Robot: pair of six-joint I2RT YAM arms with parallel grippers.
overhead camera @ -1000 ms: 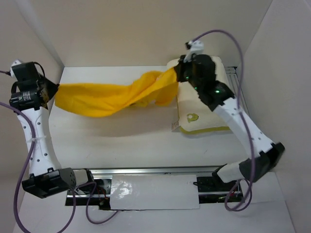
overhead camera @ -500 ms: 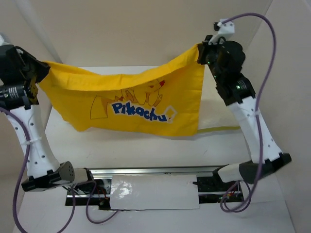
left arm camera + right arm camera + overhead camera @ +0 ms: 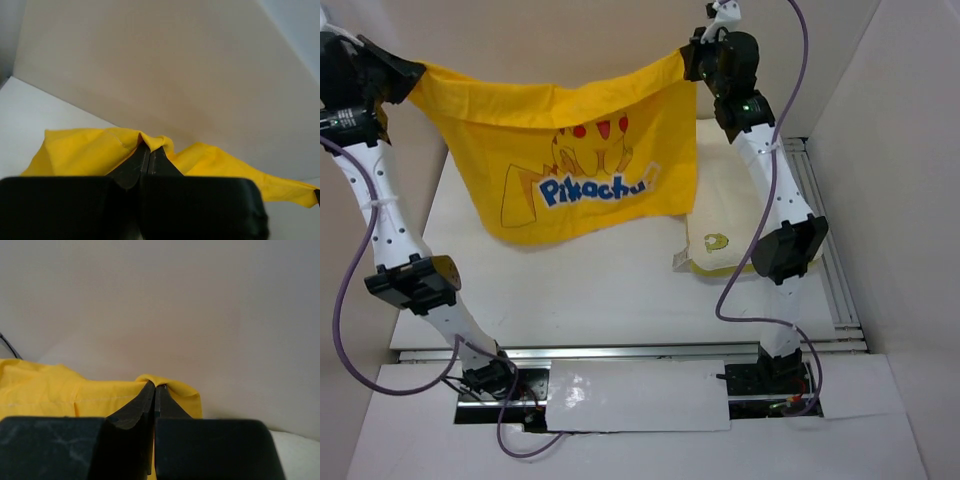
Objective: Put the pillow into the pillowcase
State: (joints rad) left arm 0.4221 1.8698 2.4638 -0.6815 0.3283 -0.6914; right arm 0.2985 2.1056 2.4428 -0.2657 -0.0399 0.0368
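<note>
The bare near tabletop is clear, below and back from my left gripper, so it should next lower the hanging pillowcase's corner backward there and release.
The yellow pillowcase [image 3: 585, 160] hangs spread in the air like a banner, its Pikachu print and blue lettering facing the top camera. My left gripper [image 3: 410, 75] is shut on its upper left corner, my right gripper [image 3: 688, 62] shut on its upper right corner. In the left wrist view the black jaws pinch a fold of the pillowcase [image 3: 90, 150] at the left gripper [image 3: 150, 146]. The right wrist view shows the same pinch of the pillowcase [image 3: 60, 390] at the right gripper [image 3: 155, 385]. The cream pillow [image 3: 720, 235] lies on the table at the right, partly hidden behind the right arm.
White walls close in the table [image 3: 570, 280] on the left, back and right. A metal rail [image 3: 830, 260] runs along the table's right edge. Both arms reach high toward the back wall, and purple cables loop from them.
Both grippers have lifted the pillowcase off the table and stretched it out flat. It has risen higher and further back, uncovering the pillow's front.
</note>
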